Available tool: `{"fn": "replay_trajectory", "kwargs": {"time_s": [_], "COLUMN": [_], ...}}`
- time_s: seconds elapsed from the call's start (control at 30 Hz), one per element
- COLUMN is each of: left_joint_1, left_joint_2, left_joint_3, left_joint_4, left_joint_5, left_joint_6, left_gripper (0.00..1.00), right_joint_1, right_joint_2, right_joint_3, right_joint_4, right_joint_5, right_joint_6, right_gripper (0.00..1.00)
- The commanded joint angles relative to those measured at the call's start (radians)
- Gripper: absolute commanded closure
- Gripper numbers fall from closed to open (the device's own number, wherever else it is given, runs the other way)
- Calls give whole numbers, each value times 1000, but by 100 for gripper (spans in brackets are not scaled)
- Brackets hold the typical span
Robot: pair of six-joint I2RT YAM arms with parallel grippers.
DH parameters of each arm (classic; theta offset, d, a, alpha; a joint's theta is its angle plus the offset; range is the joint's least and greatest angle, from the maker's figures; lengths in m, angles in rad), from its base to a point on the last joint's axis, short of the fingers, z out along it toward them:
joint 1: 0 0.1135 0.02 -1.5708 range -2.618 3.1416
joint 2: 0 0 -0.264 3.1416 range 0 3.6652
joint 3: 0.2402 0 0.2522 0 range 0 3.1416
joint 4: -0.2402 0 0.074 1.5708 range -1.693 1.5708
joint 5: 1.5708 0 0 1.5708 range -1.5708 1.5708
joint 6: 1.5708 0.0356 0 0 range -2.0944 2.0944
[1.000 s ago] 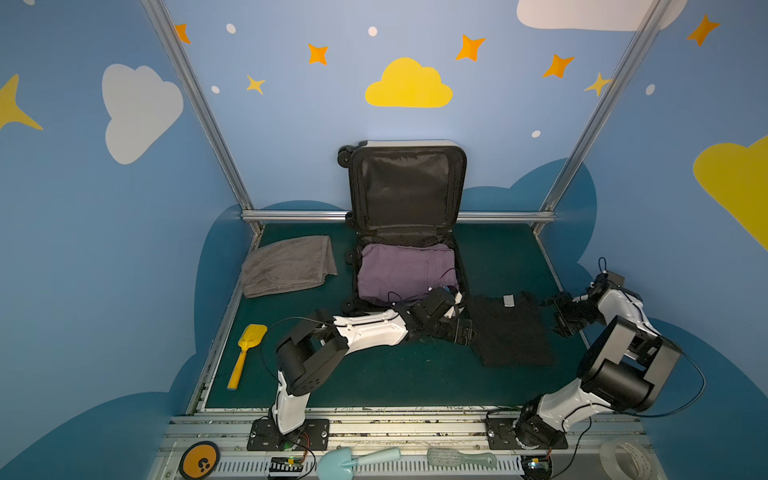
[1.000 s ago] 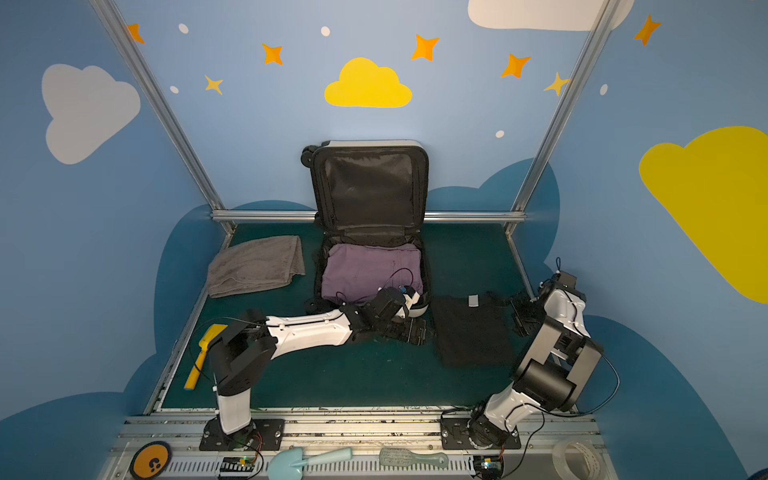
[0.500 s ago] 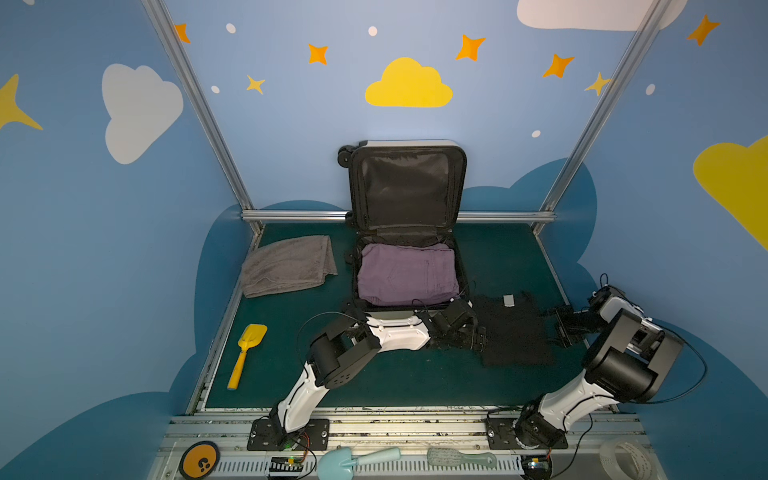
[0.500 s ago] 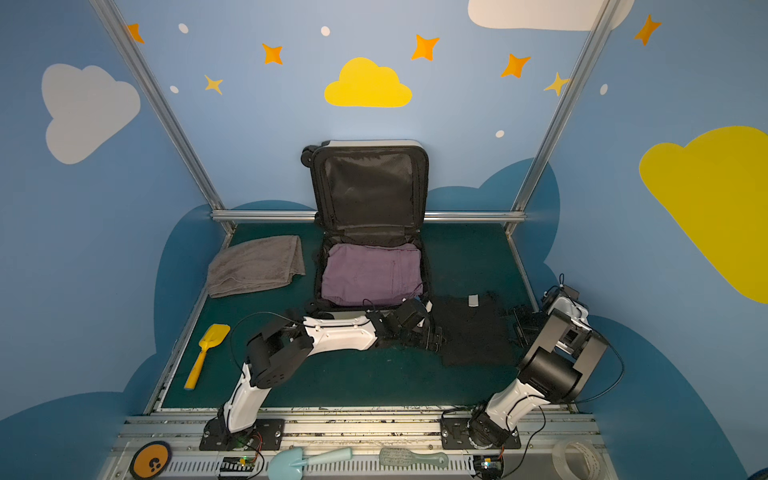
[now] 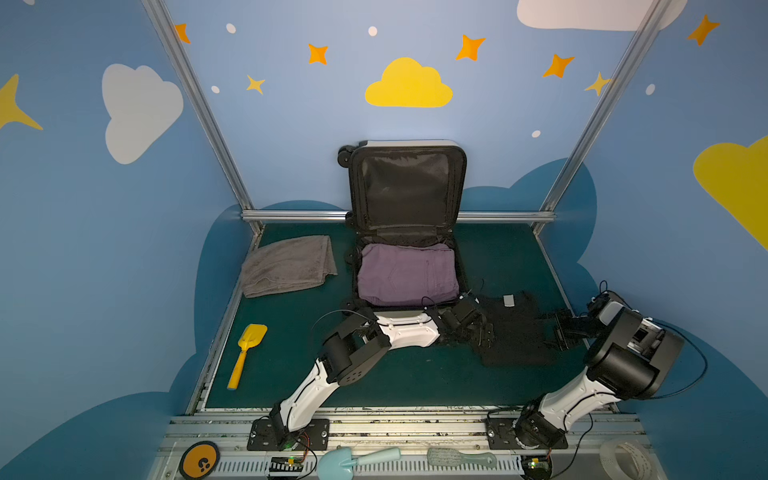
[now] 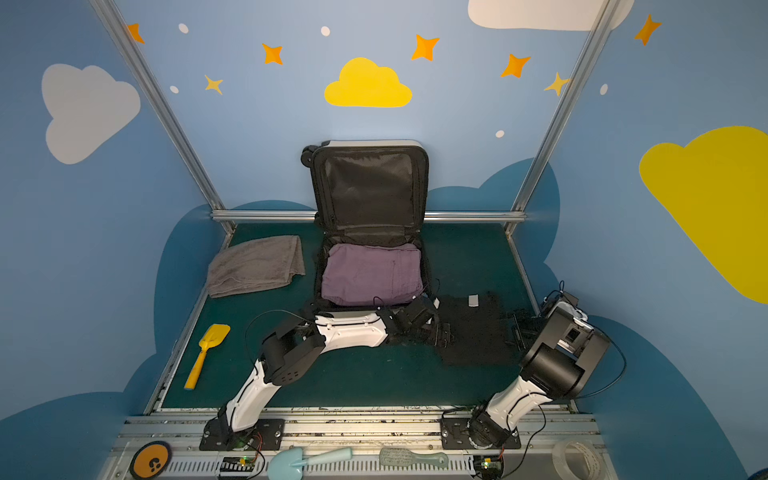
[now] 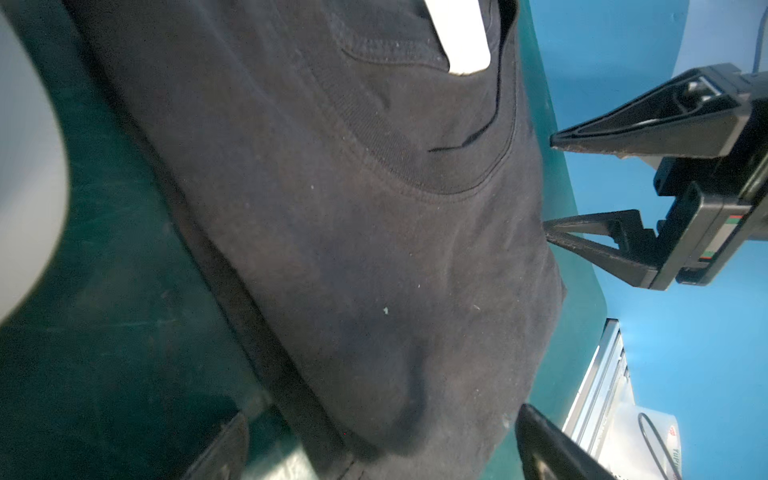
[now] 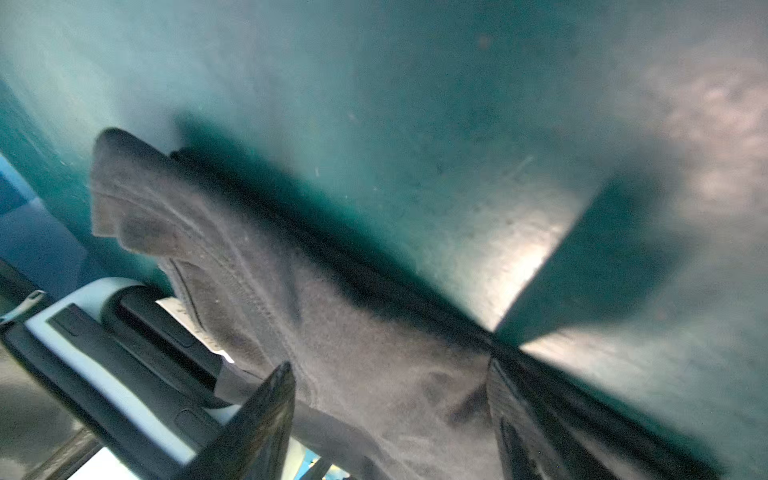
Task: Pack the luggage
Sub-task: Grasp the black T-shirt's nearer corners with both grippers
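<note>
Next, my right gripper stays low at the mat and closes on the shirt's edge farthest from the luggage, since its open fingertips are already right beside that edge.
The luggage [image 5: 409, 144] [image 6: 370, 144] lies open at the back of the green mat, lid upright, with a folded purple garment [image 5: 407, 274] [image 6: 372, 274] in its lower half. Right of its front corner a folded black shirt [image 5: 515, 332] [image 6: 473, 328] [image 7: 332, 228] [image 8: 353, 365] lies flat. My left gripper [image 5: 484, 332] [image 6: 442, 332] [image 7: 382, 436] stands open at the shirt's left edge, fingers either side of the cloth. Open too, my right gripper [image 5: 561, 332] [image 6: 515, 330] [image 8: 388, 370] [image 7: 549, 185] is at the shirt's right edge, with cloth between its fingers.
A folded grey towel [image 5: 289, 266] lies left of the luggage. A yellow toy shovel [image 5: 247, 353] sits near the mat's left edge. On the front rail are an orange disc [image 5: 200, 461], a pale blue shovel [image 5: 353, 459], a brush [image 5: 461, 459] and a tape roll [image 5: 625, 457].
My left gripper has left the luggage's front corner and moved right and forward to the black shirt's left edge. The right gripper has sunk slightly at the shirt's right edge.
</note>
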State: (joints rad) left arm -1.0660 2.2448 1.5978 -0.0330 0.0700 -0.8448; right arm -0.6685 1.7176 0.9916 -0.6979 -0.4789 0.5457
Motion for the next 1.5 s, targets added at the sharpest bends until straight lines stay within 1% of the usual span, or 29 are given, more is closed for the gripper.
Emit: {"fn": "replay_trajectory", "kwargs": {"time_s": [0.0,0.13,0.2,0.47,0.7,0.87,1.1,1.17,1.23,1.3,1.33,1.47], "left_joint_1": [6,7,6,6,6,6,6,6,6,6,6,7], "left_joint_2": [42,57,61,63,67,76,94,96,96,94,92,86], "left_joint_3": [19,46,51,57,63,65,74,77,77,77,78,80], "left_joint_4": [-57,-79,-81,-95,-105,-96,-62,-57,-51,-44,-41,-31], "left_joint_5": [-11,-9,-12,-30,-42,-39,-23,-17,-16,-15,-12,-2], "left_joint_6": [7,18,19,21,28,26,32,36,39,46,47,59], "left_gripper": [0,0,0,2,5,10,26,31,38,46,50,68], "right_joint_1": [-34,-38,-38,-19,27,60,78,79,79,82,81,82], "right_joint_2": [-59,-144,-155,-29,31,51,52,54,56,57,58,54], "right_joint_3": [-25,-41,-47,-36,-34,-47,-53,-53,-54,-55,-54,-56], "right_joint_4": [4,12,15,14,25,43,47,47,49,50,52,55], "right_joint_5": [27,128,151,94,-3,-39,-42,-44,-50,-57,-61,-77], "right_joint_6": [15,20,20,-2,-28,-36,-41,-43,-46,-48,-49,-49], "right_gripper": [28,29,29,31,32,38,55,65,83,97,100,100]}}
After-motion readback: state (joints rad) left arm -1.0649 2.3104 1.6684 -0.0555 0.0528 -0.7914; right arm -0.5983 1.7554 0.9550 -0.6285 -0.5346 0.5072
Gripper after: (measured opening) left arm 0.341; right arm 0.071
